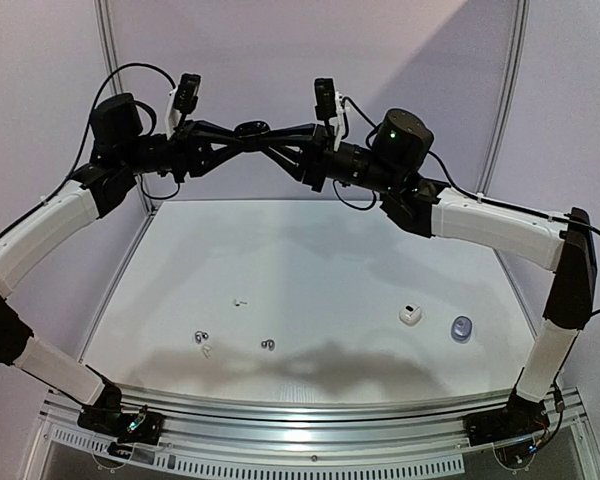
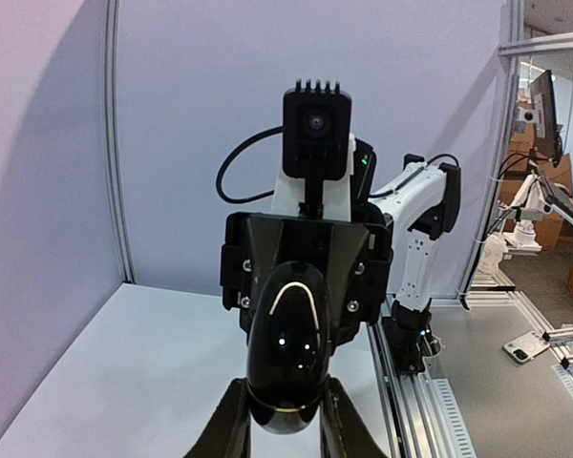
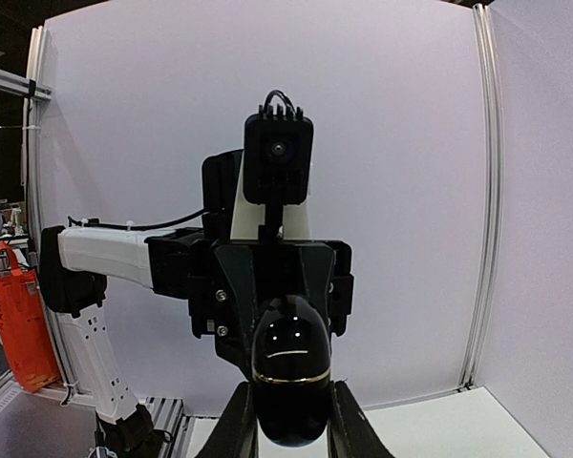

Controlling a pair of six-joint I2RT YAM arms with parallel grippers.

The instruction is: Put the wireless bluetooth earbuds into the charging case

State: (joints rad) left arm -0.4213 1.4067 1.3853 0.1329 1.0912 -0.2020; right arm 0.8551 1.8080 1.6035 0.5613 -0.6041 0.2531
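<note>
I will lower my left gripper to the left in the top view and let go of the charging case (image 1: pixel 252 128) there, because the tabletop beyond the earbuds is bare.
A glossy black charging case (image 1: pixel 252 128) hangs high above the table, held from both ends. My left gripper (image 1: pixel 242 135) and right gripper (image 1: pixel 264 135) meet there, each shut on it. In the left wrist view the case (image 2: pixel 286 348) sits between my left gripper's (image 2: pixel 286 420) fingers, with the right gripper behind it. The right wrist view shows the same case (image 3: pixel 288 382) in my right gripper (image 3: pixel 286 420). Tiny earbuds lie on the table: a white one (image 1: pixel 241 300), a silvery-grey one (image 1: pixel 201 337), another white one (image 1: pixel 207 351) and a dark one (image 1: pixel 268 344).
A white case (image 1: pixel 410 314) and a pale blue case (image 1: pixel 462 328) sit on the white table (image 1: pixel 320 250) at the right. Purple walls close the back and sides. An aluminium rail (image 1: pixel 310 410) runs along the near edge.
</note>
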